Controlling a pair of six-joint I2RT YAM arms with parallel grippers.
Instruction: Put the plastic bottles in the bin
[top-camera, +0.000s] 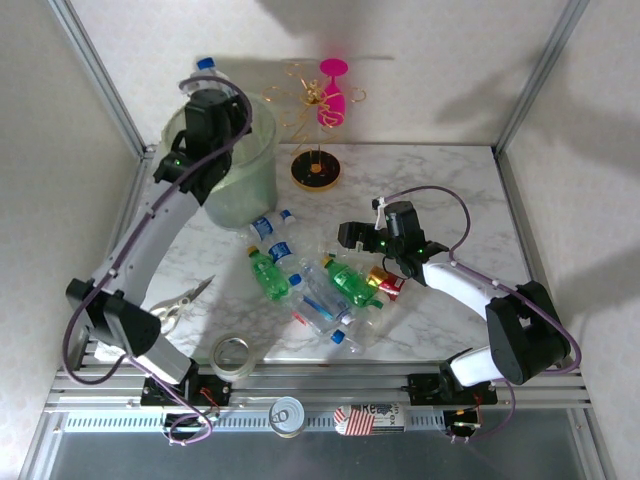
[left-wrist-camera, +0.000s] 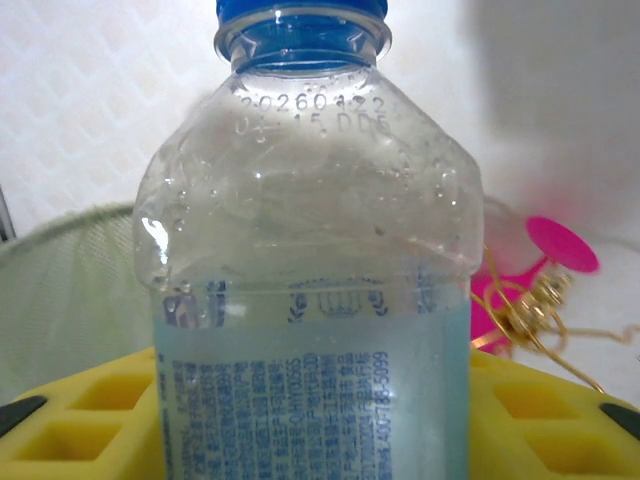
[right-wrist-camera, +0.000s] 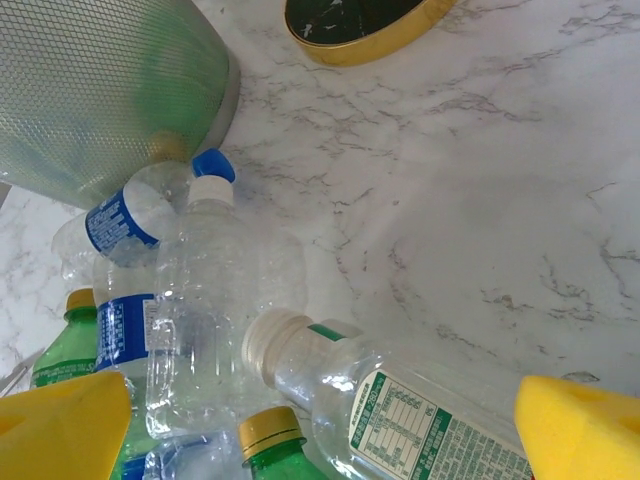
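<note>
I will next tip my left gripper down to let go of the bottle, whose blue cap (top-camera: 206, 65) reaches past the bin's far rim, since the bin's opening (top-camera: 250, 135) is below that gripper.
My left gripper (top-camera: 208, 100) hangs over the bin (top-camera: 245, 170), shut on a clear plastic bottle (left-wrist-camera: 310, 250) with a blue cap (top-camera: 206, 65). The bottle stands upright between the yellow fingers (left-wrist-camera: 90, 420), and the bin's netted rim (left-wrist-camera: 60, 290) shows behind it. Several more plastic bottles (top-camera: 320, 290) lie in a heap mid-table, among them a green one (top-camera: 268, 272) and a red-labelled one (top-camera: 385, 282). My right gripper (top-camera: 360, 240) hovers open over the heap. Between its pads (right-wrist-camera: 60, 425) lies a white-capped bottle with a green label (right-wrist-camera: 400, 400), beside a yellow-capped green bottle (right-wrist-camera: 265, 435).
A pink goblet (top-camera: 333, 95) hangs on a gold wire stand with a black round base (top-camera: 316, 170) right of the bin. Scissors (top-camera: 180, 300), a tape roll (top-camera: 232, 355) and a can (top-camera: 287, 415) lie near the front edge. Bare marble spreads at the right.
</note>
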